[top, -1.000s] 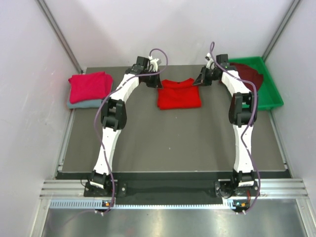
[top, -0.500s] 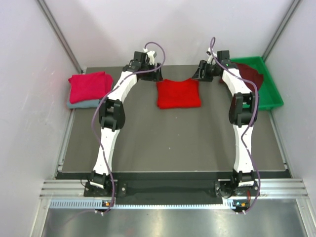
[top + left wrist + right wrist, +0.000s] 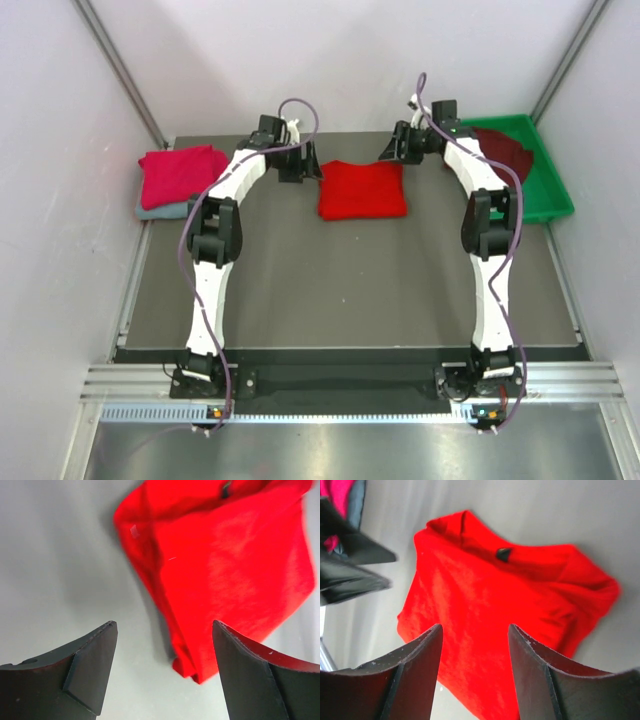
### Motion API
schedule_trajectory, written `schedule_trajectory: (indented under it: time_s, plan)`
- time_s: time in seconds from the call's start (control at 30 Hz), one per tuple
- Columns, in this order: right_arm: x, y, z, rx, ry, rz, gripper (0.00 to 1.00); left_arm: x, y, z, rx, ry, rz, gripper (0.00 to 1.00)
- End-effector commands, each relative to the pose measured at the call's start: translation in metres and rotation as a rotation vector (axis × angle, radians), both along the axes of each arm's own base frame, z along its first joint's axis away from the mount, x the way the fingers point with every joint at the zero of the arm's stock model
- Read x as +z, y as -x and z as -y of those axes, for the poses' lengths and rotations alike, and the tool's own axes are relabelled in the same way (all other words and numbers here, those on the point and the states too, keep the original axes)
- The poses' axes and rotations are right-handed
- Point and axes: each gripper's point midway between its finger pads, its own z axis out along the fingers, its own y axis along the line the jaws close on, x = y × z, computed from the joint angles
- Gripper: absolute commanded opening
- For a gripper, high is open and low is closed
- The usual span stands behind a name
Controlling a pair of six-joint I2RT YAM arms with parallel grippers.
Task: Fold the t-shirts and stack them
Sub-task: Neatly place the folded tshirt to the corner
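The red t-shirt's folded side edge near the t-shirt's far corner (image 3: 324, 177) (image 3: 138, 547) is the next place my left gripper will lower to.
A bright red t-shirt (image 3: 362, 190) lies folded on the dark table, back centre. My left gripper (image 3: 298, 166) hovers open just off its left edge. In the left wrist view the fingers of the left gripper (image 3: 164, 625) stand wide, nothing between them, with the red t-shirt (image 3: 235, 555) below and to the right. My right gripper (image 3: 396, 150) is open above the shirt's far right corner. The right gripper (image 3: 475, 627) looks down on the red t-shirt (image 3: 495, 605) without touching it. A crimson-pink t-shirt (image 3: 182, 175) sits folded on a grey-blue t-shirt (image 3: 158, 211) at far left. A dark maroon t-shirt (image 3: 505, 150) lies in the tray.
A green plastic tray (image 3: 552, 205) stands at the back right corner of the table. White walls close in the back and both sides. The left gripper's black fingers (image 3: 355, 565) show at the left of the right wrist view.
Both grippers have opened and let go of the red t-shirt. The left one drew off to the left; the right one pulled up and back. The shirt's far edge now lies flat.
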Motion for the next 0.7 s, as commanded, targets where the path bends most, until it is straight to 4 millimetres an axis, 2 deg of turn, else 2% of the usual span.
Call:
schedule_trajectory:
  time_s: [0.0,0.1,0.13,0.2,0.23,0.27,0.43,0.67]
  plan:
    - [0.015,0.007,-0.022,0.050,-0.028,0.027,0.55,-0.018,0.000,-0.002,0.009,0.062,-0.065,0.81]
    - [0.002,0.005,-0.025,0.043,-0.026,0.006,0.55,-0.030,-0.013,-0.007,0.019,0.073,-0.058,0.82]
    - [-0.001,0.005,-0.024,0.040,-0.022,-0.001,0.55,-0.042,-0.016,-0.009,0.022,0.073,-0.071,0.82]
    - [-0.011,0.005,-0.024,0.031,-0.007,-0.020,0.55,-0.040,-0.026,-0.009,0.017,0.096,-0.046,0.81]
    - [-0.014,0.005,-0.022,0.029,0.002,-0.021,0.55,-0.051,-0.027,-0.009,0.019,0.104,-0.062,0.81]
    - [-0.021,0.005,-0.021,0.023,0.015,-0.030,0.55,-0.051,-0.029,-0.010,0.019,0.120,-0.060,0.80]
    - [-0.044,0.010,-0.016,0.023,0.058,-0.068,0.56,-0.074,-0.024,0.005,-0.012,0.184,-0.112,0.77]
    - [-0.080,0.014,-0.006,0.006,0.121,-0.124,0.57,-0.088,-0.015,0.033,-0.061,0.241,-0.151,0.74]
